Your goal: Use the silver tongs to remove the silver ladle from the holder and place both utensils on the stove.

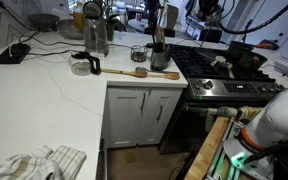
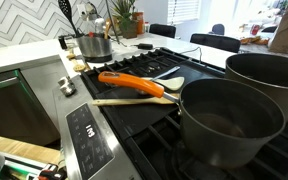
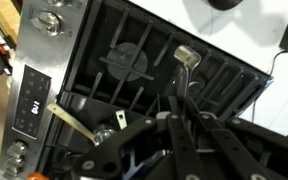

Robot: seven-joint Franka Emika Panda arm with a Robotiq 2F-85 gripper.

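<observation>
The grate (image 2: 127, 67) (image 3: 94, 88) beside the wooden spoon is bare, so next I will move my gripper toward the front panel, then down over that grate to let go of the silver utensil.
In the wrist view my gripper (image 3: 184, 112) is shut on the silver tongs (image 3: 187, 56). One end reaches up over the grates. It hangs over the black stove (image 3: 124, 60) near its steel front panel. The stove also shows in both exterior views (image 1: 224, 68) (image 2: 134, 120). The silvery holder (image 1: 160, 57) (image 2: 92, 46) stands on the counter by the stove with dark handles sticking up. I cannot pick out the ladle among them. In an exterior view only my white arm (image 1: 276, 112) shows.
Two big dark pots (image 2: 229, 122) (image 2: 269, 75) sit on the near burners. One has an orange handle (image 2: 129, 83), and a wooden spoon (image 2: 134, 100) lies on the grates. A glass pitcher (image 1: 95, 35), a glass jar (image 1: 138, 53) and a cloth (image 1: 34, 165) are on the white counter.
</observation>
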